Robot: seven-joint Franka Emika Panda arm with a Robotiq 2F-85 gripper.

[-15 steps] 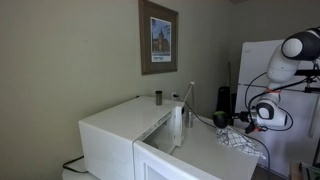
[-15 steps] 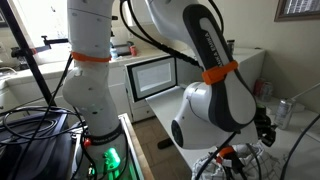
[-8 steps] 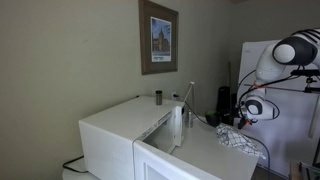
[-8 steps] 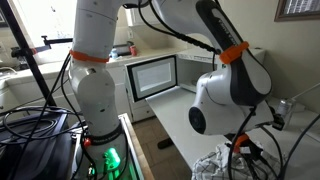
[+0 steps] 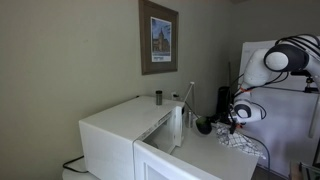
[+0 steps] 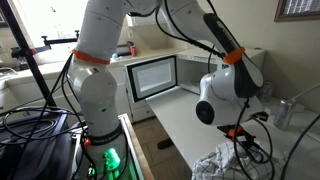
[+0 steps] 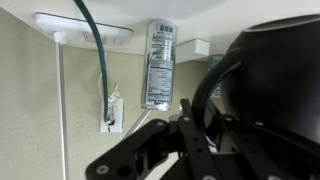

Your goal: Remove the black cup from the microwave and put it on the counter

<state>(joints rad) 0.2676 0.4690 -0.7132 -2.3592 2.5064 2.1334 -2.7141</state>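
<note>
The black cup's rim should be released on the white counter [image 5: 200, 136] beside the cloth, where space is clear, so my gripper will move down and outward toward the wall next.
The black cup [image 7: 272, 70] fills the right of the wrist view, its handle loop [image 7: 203, 88] against my dark fingers [image 7: 160, 140]. My gripper [image 7: 200, 125] looks shut on it. In an exterior view the gripper [image 5: 236, 114] hangs over the white counter [image 5: 208, 152], with the cup a dark blob [image 5: 204, 125] at its tip, just past the white microwave [image 5: 115, 135] and its open door [image 5: 178, 128]. In an exterior view the gripper [image 6: 242, 134] is low over the counter [image 6: 190, 122], away from the microwave [image 6: 152, 76]; the cup is not clear there.
A patterned cloth [image 5: 242, 143] lies on the counter under the arm and also shows in an exterior view [image 6: 222, 162]. A small dark cylinder [image 5: 157, 97] stands on the microwave top. A can [image 6: 282, 112] stands near the wall. A wall outlet with a green cable [image 7: 112, 110] shows.
The arm has swung with the cup toward the microwave side and a little lower over the counter, still near the cloth.
</note>
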